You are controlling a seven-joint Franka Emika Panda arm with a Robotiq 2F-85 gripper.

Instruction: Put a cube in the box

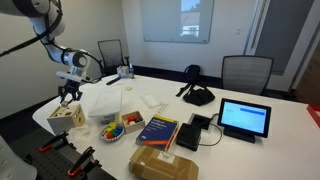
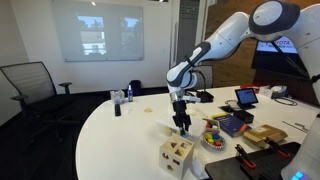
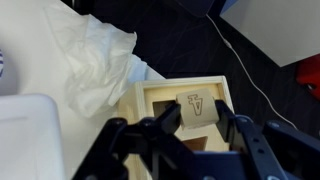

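Note:
My gripper lowers almost straight down onto the box's square hole (image 3: pixel 164 108) next and then releases, since that hole lies below the cube it holds.
The light-wood box (image 3: pixel 150 97) with cut-out holes stands at the table's edge, with its open square top facing the wrist camera. It shows in both exterior views (image 1: pixel 67 118) (image 2: pixel 176 154). My gripper (image 3: pixel 196 112) is shut on a small wooden cube (image 3: pixel 196 107) with a letter drawn on its face. It holds the cube just above the box's top opening. In both exterior views the gripper (image 1: pixel 68 97) (image 2: pixel 182 124) points down, a little above the box.
A crumpled white cloth (image 3: pixel 85 60) lies beside the box. A blue-and-white patterned bowl with coloured toys (image 1: pixel 113 128) (image 2: pixel 213 136), a blue book (image 1: pixel 158 130), a brown cardboard package (image 1: pixel 163 163) and a tablet (image 1: pixel 244 118) stand further along the table. Office chairs surround it.

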